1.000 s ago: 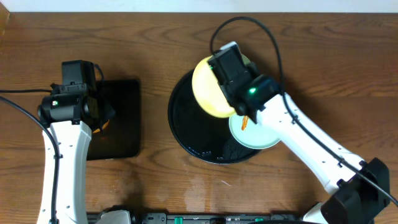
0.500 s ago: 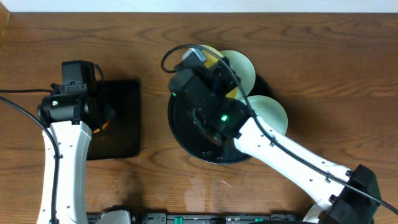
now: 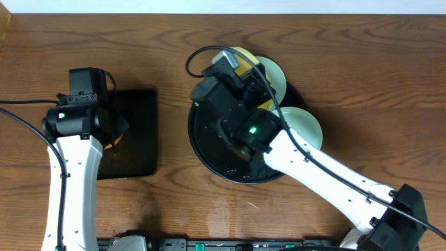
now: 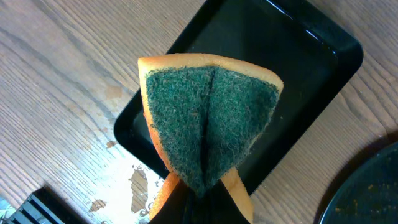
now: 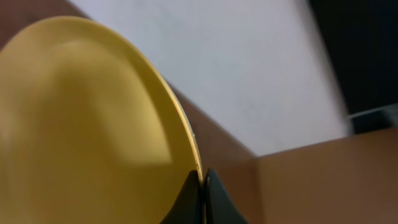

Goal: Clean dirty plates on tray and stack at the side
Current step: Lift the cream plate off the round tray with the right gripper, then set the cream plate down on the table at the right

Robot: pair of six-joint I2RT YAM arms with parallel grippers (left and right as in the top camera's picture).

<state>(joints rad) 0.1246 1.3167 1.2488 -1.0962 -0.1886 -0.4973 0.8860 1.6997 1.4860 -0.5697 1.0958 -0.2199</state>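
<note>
I will next swing my right gripper to the right in the overhead view, level the yellow plate and lower it onto bare wood (image 3: 370,111), because the yellow plate's side looks clean.
My right gripper (image 5: 203,184) is shut on the rim of the pale yellow plate (image 5: 81,124) and holds it tilted up on edge above the round black tray (image 3: 208,143). In the overhead view only a sliver of the yellow plate (image 3: 242,57) shows behind the right wrist. Two mint-blue plates lie flat on the tray, one at the back (image 3: 274,75) and one at the right (image 3: 306,124). My left gripper (image 4: 199,208) is shut on a folded orange sponge with a green scouring face (image 4: 208,118), held above the rectangular black tray (image 4: 298,56).
The rectangular black tray (image 3: 136,132) lies at the left under the left arm. Bare wood tabletop (image 3: 348,63) surrounds both trays. The round tray's edge (image 4: 367,193) shows at the lower right of the left wrist view, with specks on it.
The right arm swung left and raised the yellow plate onto its edge, uncovering both mint-blue plates. The left arm and sponge have not moved.
</note>
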